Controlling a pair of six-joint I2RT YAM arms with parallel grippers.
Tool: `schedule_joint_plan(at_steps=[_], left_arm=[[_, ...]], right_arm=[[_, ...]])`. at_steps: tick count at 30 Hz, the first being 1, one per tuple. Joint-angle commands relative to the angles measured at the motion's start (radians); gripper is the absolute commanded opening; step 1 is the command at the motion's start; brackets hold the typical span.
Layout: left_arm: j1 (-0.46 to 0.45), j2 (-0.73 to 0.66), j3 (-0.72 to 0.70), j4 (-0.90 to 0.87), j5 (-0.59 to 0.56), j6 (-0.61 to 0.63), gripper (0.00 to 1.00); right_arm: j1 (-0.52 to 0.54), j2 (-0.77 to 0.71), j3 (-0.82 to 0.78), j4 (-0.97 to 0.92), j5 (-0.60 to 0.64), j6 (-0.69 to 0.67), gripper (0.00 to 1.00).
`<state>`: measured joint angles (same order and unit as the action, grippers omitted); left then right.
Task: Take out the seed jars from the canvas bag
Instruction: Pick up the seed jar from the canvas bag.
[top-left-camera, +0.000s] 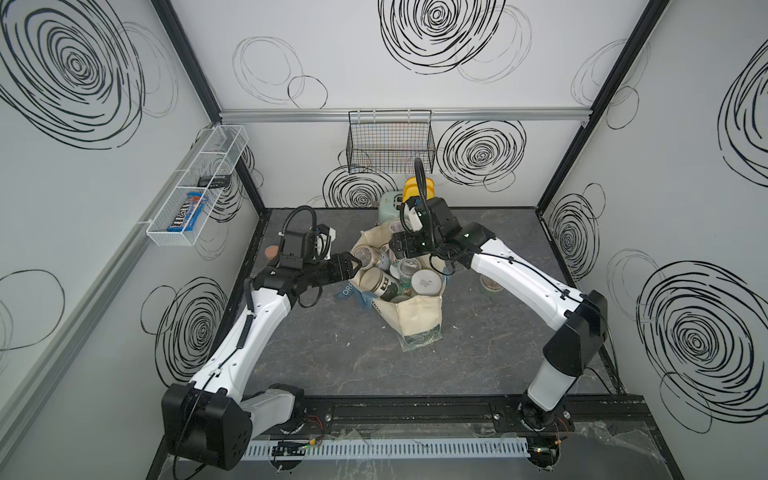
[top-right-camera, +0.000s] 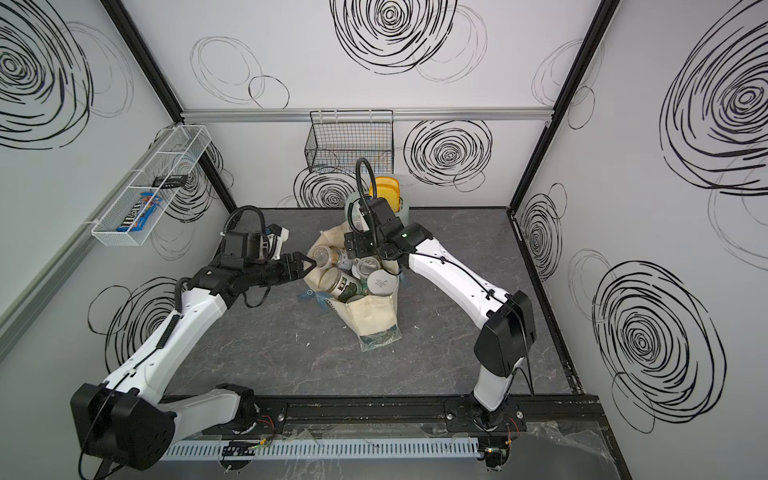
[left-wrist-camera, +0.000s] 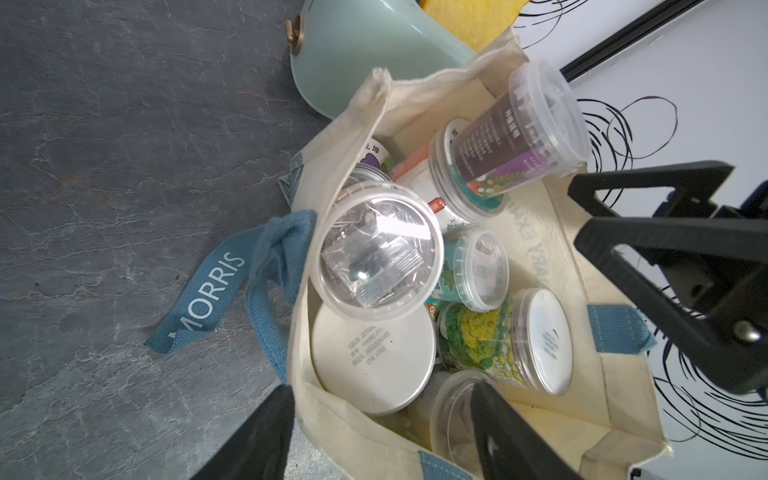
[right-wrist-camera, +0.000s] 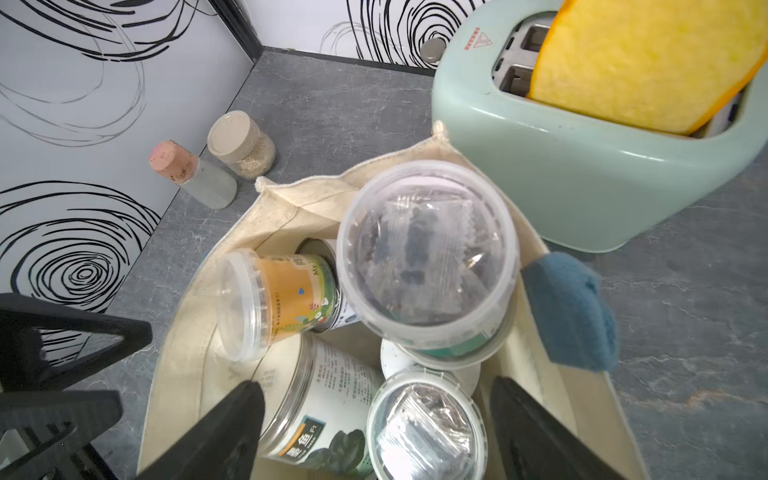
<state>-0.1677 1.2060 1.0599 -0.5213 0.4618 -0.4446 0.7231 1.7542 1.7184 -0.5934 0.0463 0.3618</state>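
Next, my right gripper moves outward until its open fingers are on both sides of the upper side of the clear-lidded seed jar (top-left-camera: 397, 226) (right-wrist-camera: 428, 244), then closes, since that jar stands atop another.
The cream canvas bag (top-left-camera: 415, 316) (top-right-camera: 370, 316) stands open mid-table, its blue strap (left-wrist-camera: 216, 286) hanging down its side. Several seed jars fill it: a clear-lidded tub (left-wrist-camera: 378, 249), an orange-labelled tub (right-wrist-camera: 270, 299), a white-labelled jar (right-wrist-camera: 324, 407) and a white-lidded one (top-left-camera: 426, 282). My left gripper (top-left-camera: 357, 264) (left-wrist-camera: 380, 388) is open and straddles the bag's left rim, one finger outside and one inside. Over the bag's far side, my right gripper (top-left-camera: 401, 257) (right-wrist-camera: 374, 390) is open, with the white-labelled jar and a clear-lidded tub (right-wrist-camera: 428, 424) between its fingers.
A mint-green toaster (right-wrist-camera: 561, 166) (top-left-camera: 390, 208) holding a yellow slice stands right behind the bag. A cork-stoppered frosted bottle (right-wrist-camera: 195, 178) and a tan-lidded jar (right-wrist-camera: 241, 145) stand by the left wall. A small jar (top-left-camera: 490, 284) sits under my right forearm. Wire baskets (top-left-camera: 390, 141) hang on the walls.
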Motion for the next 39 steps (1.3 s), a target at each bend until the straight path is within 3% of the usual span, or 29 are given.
schedule_joint_plan(at_steps=[1,5,11,20,23,27,32,39], left_arm=[[-0.006,0.006,0.032,0.04,-0.003,0.012,0.72],[-0.007,0.003,0.032,0.039,-0.003,0.01,0.72],[-0.007,0.002,0.032,0.04,-0.003,0.009,0.72],[-0.009,0.006,0.027,0.043,-0.002,0.009,0.72],[-0.008,0.006,0.028,0.043,-0.004,0.01,0.72],[-0.009,0.01,0.022,0.044,-0.009,0.012,0.72],[-0.01,0.023,0.027,0.043,-0.019,0.012,0.72],[-0.118,0.021,0.174,-0.081,-0.266,0.083,0.72]], right_arm=[[0.003,0.035,0.061,-0.028,0.096,-0.013,0.92],[-0.007,0.087,0.122,-0.036,0.17,-0.027,0.95],[-0.022,0.171,0.192,-0.011,0.132,-0.049,0.95],[-0.024,0.257,0.269,-0.009,0.115,-0.064,0.87],[-0.023,0.262,0.288,-0.019,0.123,-0.069,0.78],[-0.019,0.223,0.288,-0.01,0.128,-0.073,0.64],[-0.027,0.13,0.241,0.031,0.121,-0.072,0.6],[-0.142,-0.065,0.044,0.127,0.057,-0.023,0.6]])
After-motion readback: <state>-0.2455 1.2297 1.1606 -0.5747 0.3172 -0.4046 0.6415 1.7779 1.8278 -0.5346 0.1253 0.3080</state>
